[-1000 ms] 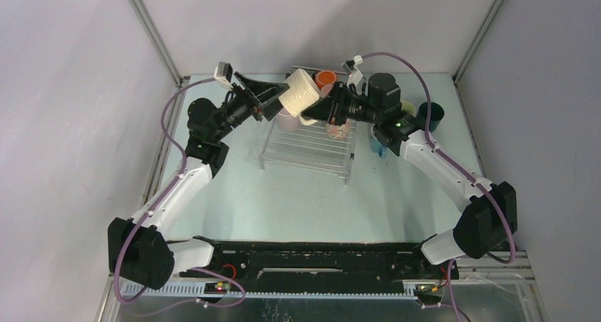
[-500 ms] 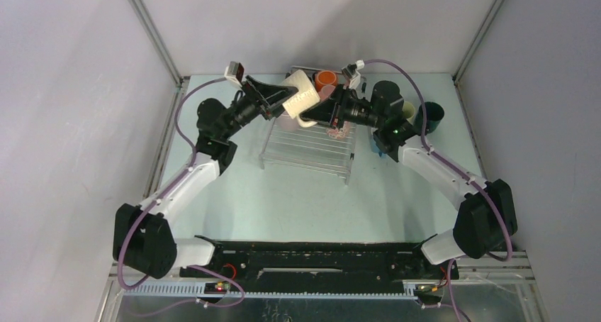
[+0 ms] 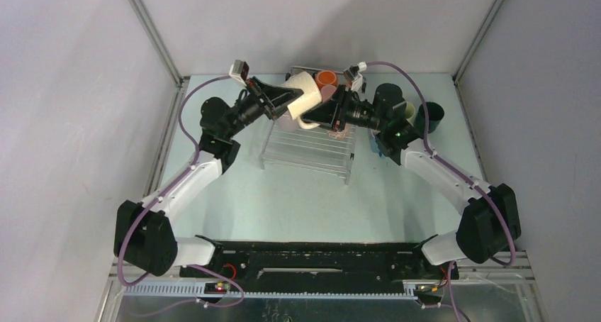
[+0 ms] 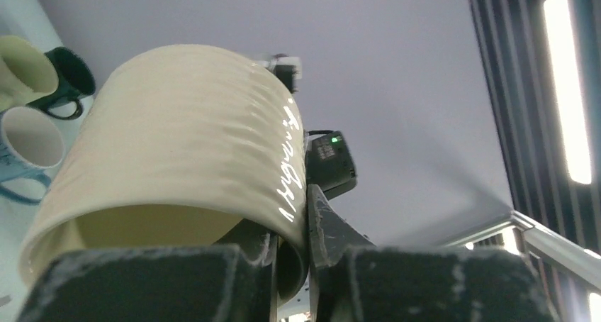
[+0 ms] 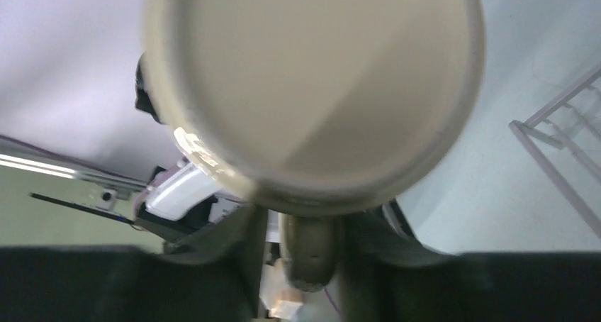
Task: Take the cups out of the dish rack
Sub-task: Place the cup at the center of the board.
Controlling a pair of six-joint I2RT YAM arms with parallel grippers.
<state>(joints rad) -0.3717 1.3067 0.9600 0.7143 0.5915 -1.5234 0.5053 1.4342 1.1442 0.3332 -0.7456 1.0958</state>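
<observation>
The left gripper swings left in the top view to the clear tabletop below, beside the dish rack, next, lowers the mug (image 3: 301, 95) upright and releases it.
A ribbed cream mug (image 3: 301, 95) hangs in the air over the back of the dish rack (image 3: 308, 155), between both arms. My left gripper (image 3: 286, 95) is shut on its rim wall, one finger inside the mug (image 4: 177, 145) and one outside, seen close up in the left wrist view (image 4: 290, 244). My right gripper (image 3: 316, 115) is opening around the mug's handle (image 5: 310, 254), under the mug's base (image 5: 312, 74). An orange cup (image 3: 326, 78) and a speckled pink cup (image 3: 340, 129) stand at the rack's back, partly hidden by the arms.
Several unloaded cups stand right of the rack: a dark teal one (image 3: 430, 115), a pale one (image 3: 409, 109) and a blue one (image 3: 378, 148). Grey walls with metal corner posts close the table in on three sides.
My left gripper has moved in from the left and shut on the cream mug's rim. The mug, held by my left gripper, has shifted slightly to the front and right.
</observation>
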